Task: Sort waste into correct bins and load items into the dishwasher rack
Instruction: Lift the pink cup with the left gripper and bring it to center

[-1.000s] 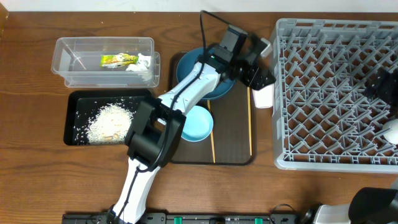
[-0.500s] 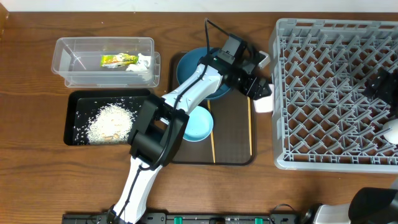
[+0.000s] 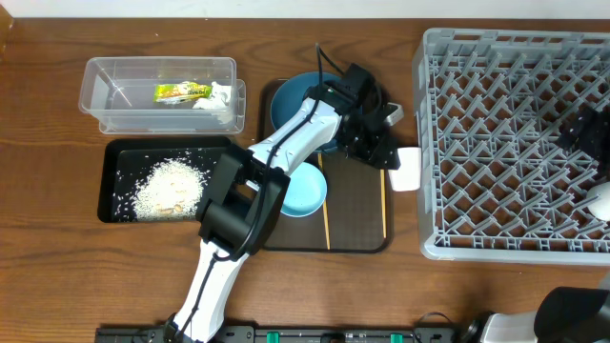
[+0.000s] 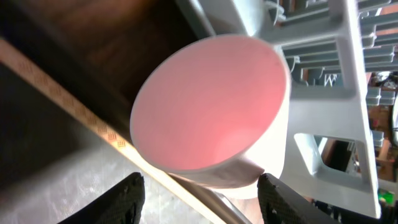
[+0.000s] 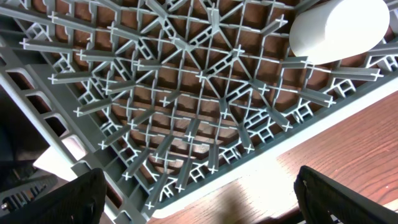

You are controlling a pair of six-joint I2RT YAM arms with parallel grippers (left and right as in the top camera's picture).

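The pink cup's opening faces my left gripper. I will next turn my left gripper and bring it back toward the rack, onto the pink cup's side at the cup's rim [image 3: 404,152] [image 4: 254,155].
The pink cup [image 3: 405,170] lies on its side beside the brown tray, against the dishwasher rack [image 3: 515,143]. In the left wrist view its mouth [image 4: 211,106] faces the camera, above a chopstick [image 4: 74,106]. My left gripper [image 3: 384,152] [image 4: 205,200] is open, with the cup's lower edge between the fingertips. The right fingertip [image 4: 283,199] is at the cup wall; the left one stands clear. My right gripper [image 3: 586,133] [image 5: 199,202] hangs open over the rack's right side, near a white cup [image 3: 600,200] [image 5: 339,28]. Both chopsticks [image 3: 325,224] [image 3: 384,205] lie on the tray.
A dark-blue dish [image 3: 291,100] and a light-blue bowl [image 3: 305,189] sit on the brown tray [image 3: 357,219]. The clear tub [image 3: 114,86] holds the wrapper [image 3: 181,91] and tissue [image 3: 219,100]. Rice [image 3: 170,186] lies in the black tray [image 3: 112,167].
My left gripper has swung toward the near side along the rack wall and its jaws have narrowed. The pink cup has shifted the same way. The right arm has not moved.
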